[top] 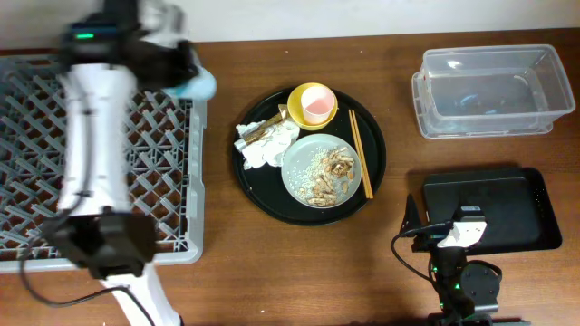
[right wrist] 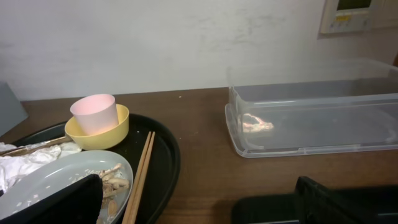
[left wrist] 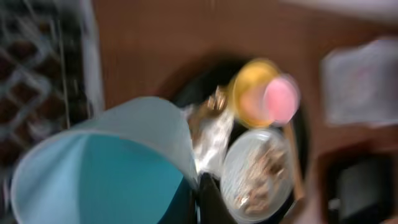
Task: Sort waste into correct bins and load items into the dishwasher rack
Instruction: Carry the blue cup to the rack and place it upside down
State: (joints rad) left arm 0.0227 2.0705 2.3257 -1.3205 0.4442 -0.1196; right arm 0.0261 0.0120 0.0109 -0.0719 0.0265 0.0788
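My left gripper tilts, then lowers the cup next, to the left in the overhead view, onto the rack's empty far wires (top: 156, 107) (left wrist: 41, 79), as it still overhangs the rack's rim.
My left gripper (top: 178, 71) is shut on the light blue cup (top: 201, 87) and holds it above the right far corner of the grey dishwasher rack (top: 168, 195). The cup fills the lower left of the blurred left wrist view (left wrist: 106, 168). On the round black tray lie white napkins with a brownish wrapper (top: 267, 143), a grey plate (top: 299, 172) with food scraps (top: 328, 174), chopsticks (top: 361, 158), and a yellow bowl (top: 299, 93) holding the pink cup (top: 317, 105). My right gripper (top: 446, 222) is open and empty over the flat black tray (top: 517, 213). The clear tub (top: 489, 91) stands far right.
The round black tray (top: 263, 195) sits mid-table between the rack and the bins. In the right wrist view the pink cup (right wrist: 94, 113), chopsticks (right wrist: 140, 177) and clear tub (right wrist: 311, 118) show, with bare wooden table (right wrist: 205, 155) between them.
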